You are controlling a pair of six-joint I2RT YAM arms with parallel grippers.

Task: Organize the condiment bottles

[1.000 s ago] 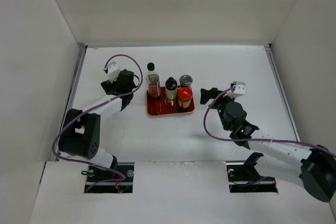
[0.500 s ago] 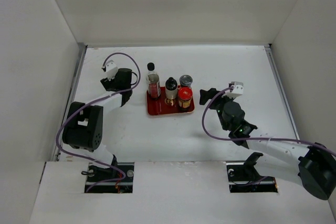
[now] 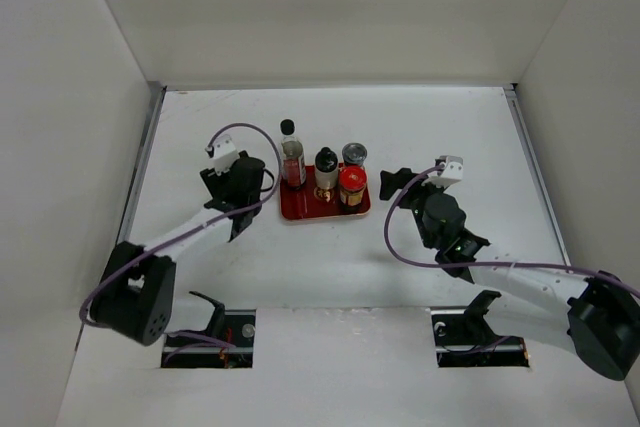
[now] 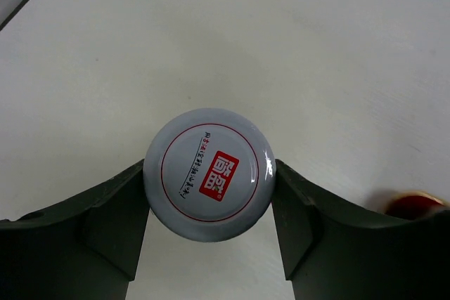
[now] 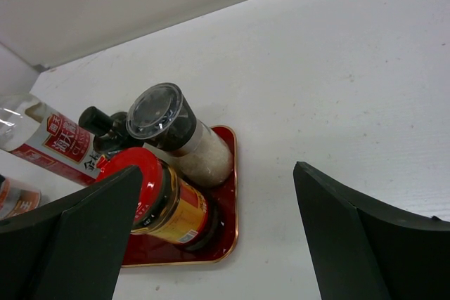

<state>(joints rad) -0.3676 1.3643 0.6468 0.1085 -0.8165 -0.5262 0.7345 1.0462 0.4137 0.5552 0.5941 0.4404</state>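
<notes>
The tray's bare near part is to the right of my left gripper in the top view. I will carry the jar over there next, lower it and release it.
My left gripper [image 4: 209, 171] is shut on the white-lidded jar [image 4: 209, 175], gripping it by the lid, both fingers [image 4: 112, 223] against its sides. In the top view this gripper [image 3: 260, 183] is just left of the flat red tray [image 3: 300, 213], and the jar is hidden under it. On the tray stand the tall clear black-capped bottle [image 3: 291, 157], the short black-topped bottle [image 3: 326, 169], the silver-lidded jar [image 3: 354, 154] and the red-lidded jar [image 3: 351, 185]. My right gripper [image 3: 394, 181] is open and empty just right of the tray. Its wrist view shows the red-lidded jar [image 5: 151, 198] and the silver-lidded jar [image 5: 176, 131].
White walls enclose the table on the left, back and right. The tray's front right corner [image 5: 228, 244] lies between my right fingers in the wrist view. A bit of red [image 4: 415, 205] shows at the lower right of the left wrist view.
My left gripper has moved right and toward me, closer to the tray's left side. The right arm has hardly moved. The bottles on the tray have not moved.
</notes>
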